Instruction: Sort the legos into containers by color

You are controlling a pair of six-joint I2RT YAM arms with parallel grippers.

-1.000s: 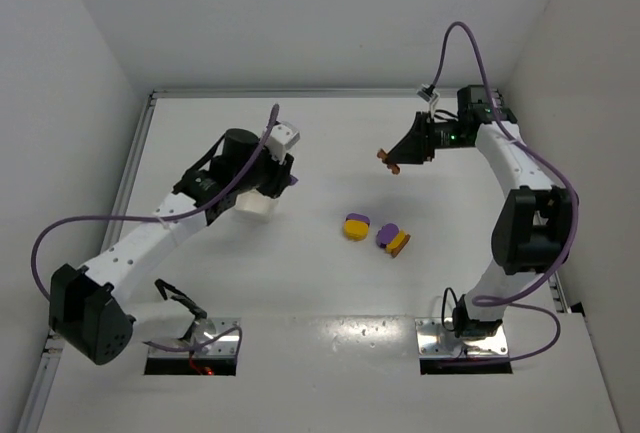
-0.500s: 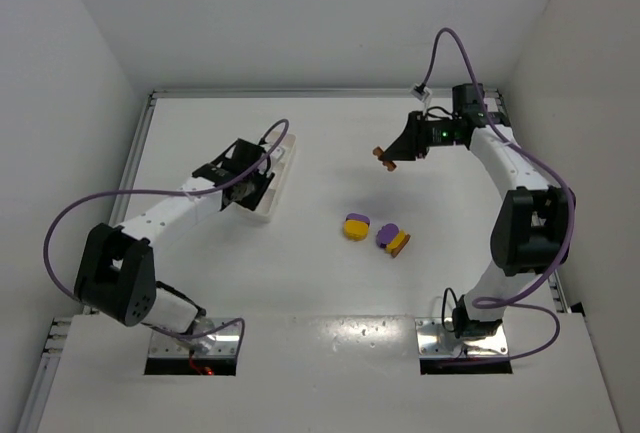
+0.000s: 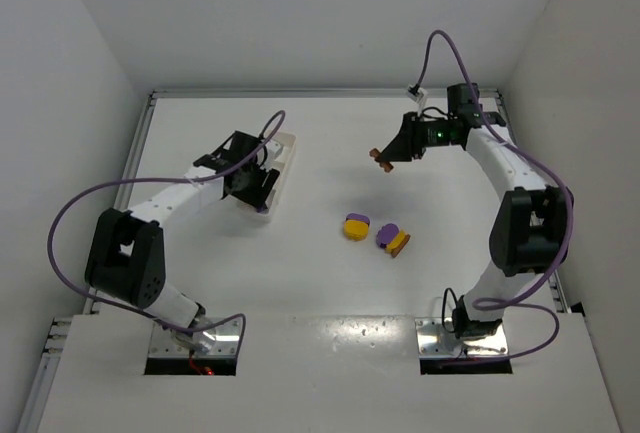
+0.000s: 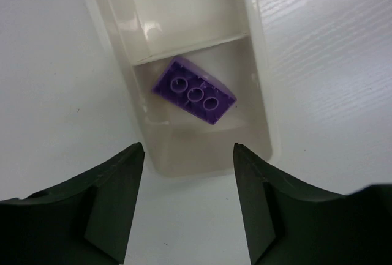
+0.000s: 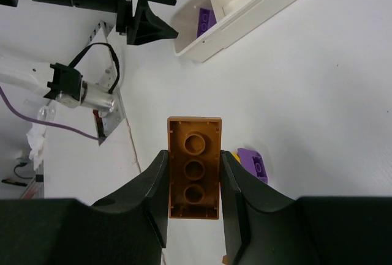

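Observation:
The right gripper carries the brown-orange lego to the left in the top view next, over the tray section beside the purple lego's, since that section is empty.
The long white tray [image 3: 285,151] lies at the left. In the left wrist view its nearest compartment [image 4: 257,118] holds one purple lego [image 4: 195,98]. My left gripper [image 4: 188,150] is open and empty, over the tray's near end; it also shows in the top view [image 3: 262,189]. My right gripper [image 5: 193,176] is shut on a brown-orange lego [image 5: 195,167] and holds it in the air at the back right [image 3: 384,159]. A yellow-and-purple pair [image 3: 356,226] and a purple, yellow and brown cluster [image 3: 393,239] lie on the table's middle.
The table's raised rim [image 3: 140,153] runs well to the left of the tray. The white back wall stands beyond the table. The right wrist view shows the tray [image 5: 257,5] far ahead and a purple lego [image 5: 253,162] below the held one.
The left arm has swung down onto the tray's end and is still over it, and the purple lego now lies in the tray. The right gripper has moved slightly left with the brown-orange lego.

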